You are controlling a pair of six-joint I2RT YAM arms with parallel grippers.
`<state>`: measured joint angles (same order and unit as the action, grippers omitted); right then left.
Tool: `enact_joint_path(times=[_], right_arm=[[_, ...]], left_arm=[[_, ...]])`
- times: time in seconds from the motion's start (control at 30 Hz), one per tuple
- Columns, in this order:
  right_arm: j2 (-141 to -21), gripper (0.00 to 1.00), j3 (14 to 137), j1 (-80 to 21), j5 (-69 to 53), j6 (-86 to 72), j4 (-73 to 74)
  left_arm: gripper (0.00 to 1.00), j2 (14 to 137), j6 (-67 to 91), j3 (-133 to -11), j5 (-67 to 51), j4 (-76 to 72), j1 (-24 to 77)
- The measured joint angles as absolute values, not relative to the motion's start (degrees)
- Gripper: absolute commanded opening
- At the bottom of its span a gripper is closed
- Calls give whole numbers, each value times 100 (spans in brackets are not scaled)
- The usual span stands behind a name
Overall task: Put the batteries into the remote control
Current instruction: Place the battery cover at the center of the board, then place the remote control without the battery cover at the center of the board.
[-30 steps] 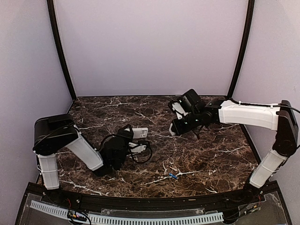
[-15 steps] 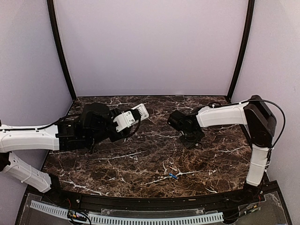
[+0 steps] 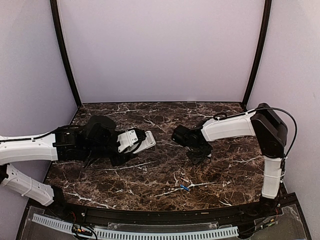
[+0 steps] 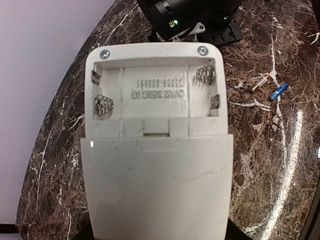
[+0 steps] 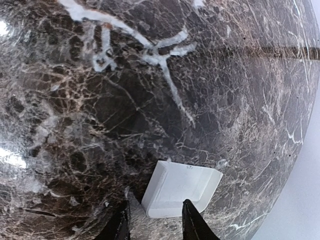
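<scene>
I should next move the remote control [image 3: 144,140] in my left gripper back and down onto the bare marble beside the blue battery and release it, as the remote control's empty battery compartment faces up.
My left gripper [image 3: 131,142] is shut on the remote control [image 3: 144,140] and holds it above the left middle of the table. In the left wrist view the remote control [image 4: 156,165] shows its plain white back, with the battery compartment [image 4: 156,92] open and empty. A blue battery [image 3: 184,188] lies on the marble near the front; the left wrist view shows it [image 4: 279,91] with a second small pale cylinder [image 4: 261,82] beside it. My right gripper [image 5: 154,205] is open, pointing down just over the thin white cover plate [image 5: 181,189] lying flat on the table.
The table is dark brown marble [image 3: 225,170] with white veins. The right gripper's body [image 4: 190,20] shows just beyond the remote's far end in the left wrist view. Black frame posts [image 3: 64,55] and pale walls close in the back and sides.
The left gripper has brought the remote lower and nearer the table's middle. The right gripper has moved left and down towards the table, over the cover plate.
</scene>
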<state>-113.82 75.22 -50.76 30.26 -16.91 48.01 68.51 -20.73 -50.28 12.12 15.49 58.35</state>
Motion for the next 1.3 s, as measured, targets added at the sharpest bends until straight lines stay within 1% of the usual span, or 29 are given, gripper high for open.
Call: enact_joint_path(times=[0.13, 0.27, 0.57, 0.77, 0.8, 0.9, 0.97, 1.0, 1.03, 1.1, 1.13, 1.17, 1.2, 1.23, 1.27, 1.3], right_arm=[[-11369, 35, 7537, -5076, 2969, -1614, 4803], [-11229, 37, 7542, -5089, 2558, -1555, 4759], [-10204, 40, 7467, -5113, 1544, -1559, 4278], [-10106, 40, 7369, -5113, 1173, -1643, 4115], [-10108, 40, 7347, -5113, 1140, -1653, 4115], [-10112, 40, 7336, -5113, 1068, -1669, 4112], [-10114, 40, 7336, -5113, 1020, -1682, 4108], [-10114, 40, 7336, -5113, 1002, -1686, 4108], [-10114, 40, 7336, -5113, 985, -1699, 4108], [-10114, 40, 7336, -5113, 919, -1715, 4108], [-10114, 40, 7336, -5113, 880, -1723, 4108], [-10114, 40, 7336, -5113, 854, -1730, 4108], [-10114, 40, 7332, -5113, 803, -1747, 4106], [-10112, 40, 7325, -5113, 744, -1763, 4099], [-10112, 40, 7314, -5113, 711, -1774, 4097], [-10103, 40, 7290, -5116, 655, -1796, 4086]], left_arm=[[0, 6910, -1951, -5028, 856, 1804, 5833], [0, 7164, -1905, -5026, 449, 2034, 5833], [0, 8549, -1973, -5083, -620, 2482, 5881], [13, 9524, -2058, -5452, -862, 2832, 6007], [17, 9682, -2060, -5516, -873, 2877, 6036], [23, 9841, -2078, -5662, -854, 2936, 6093], [30, 9880, -2080, -5710, -843, 2958, 6112], [35, 9887, -2078, -5719, -836, 2967, 6119], [38, 9889, -2078, -5719, -832, 2965, 6125], [47, 9889, -2073, -5719, -825, 2965, 6130], [49, 9889, -2075, -5719, -825, 2965, 6130], [57, 9889, -2073, -5719, -821, 2965, 6130], [60, 9889, -2073, -5719, -816, 2965, 6132], [74, 9889, -2071, -5719, -814, 2965, 6132], [81, 9889, -2062, -5719, -808, 2963, 6136], [94, 9889, -2084, -5719, -790, 2956, 6139]])
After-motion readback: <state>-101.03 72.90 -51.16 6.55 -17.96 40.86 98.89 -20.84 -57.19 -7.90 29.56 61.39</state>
